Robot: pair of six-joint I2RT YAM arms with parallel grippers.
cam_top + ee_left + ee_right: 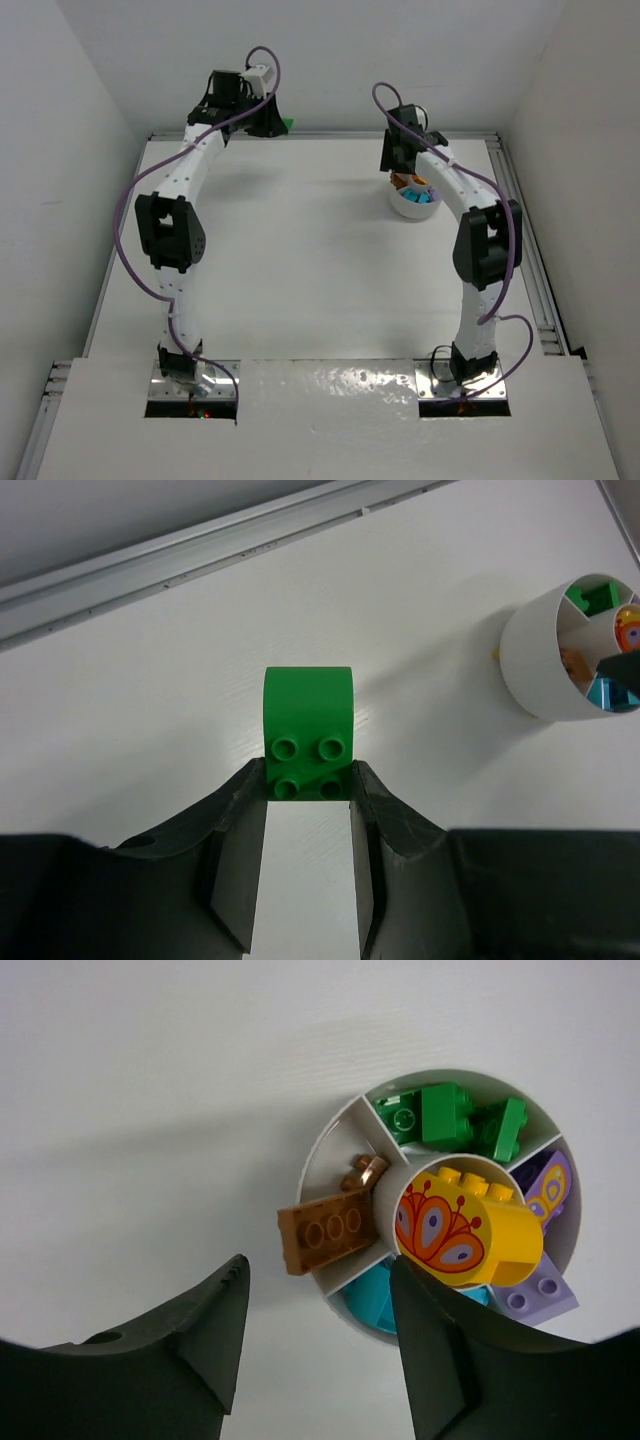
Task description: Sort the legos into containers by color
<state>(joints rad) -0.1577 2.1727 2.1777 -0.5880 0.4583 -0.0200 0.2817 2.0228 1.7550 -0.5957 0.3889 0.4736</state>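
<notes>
The robot's right gripper should next rise from the dish [330,1150] and turn toward the green lego's rounded end, which sticks out past the left gripper's fingers.
My left gripper [308,780] is at the table's far left edge [272,118]. Its jaws press both sides of a green lego [308,720] with a rounded far end, held by the tips. The white dish [330,1150] stands at the far right [413,200] and also shows in the left wrist view [545,665]. It holds green legos [445,1115], a brown plate [325,1232] leaning over the rim, a teal brick [368,1295], purple pieces [540,1290] and a yellow patterned brick [465,1225] in the centre cup. My right gripper [318,1265] hovers open and empty over the dish's left side.
An aluminium rail [200,560] runs along the far table edge just beyond the green lego. Another rail [530,260] borders the right side. White walls enclose the table on three sides.
</notes>
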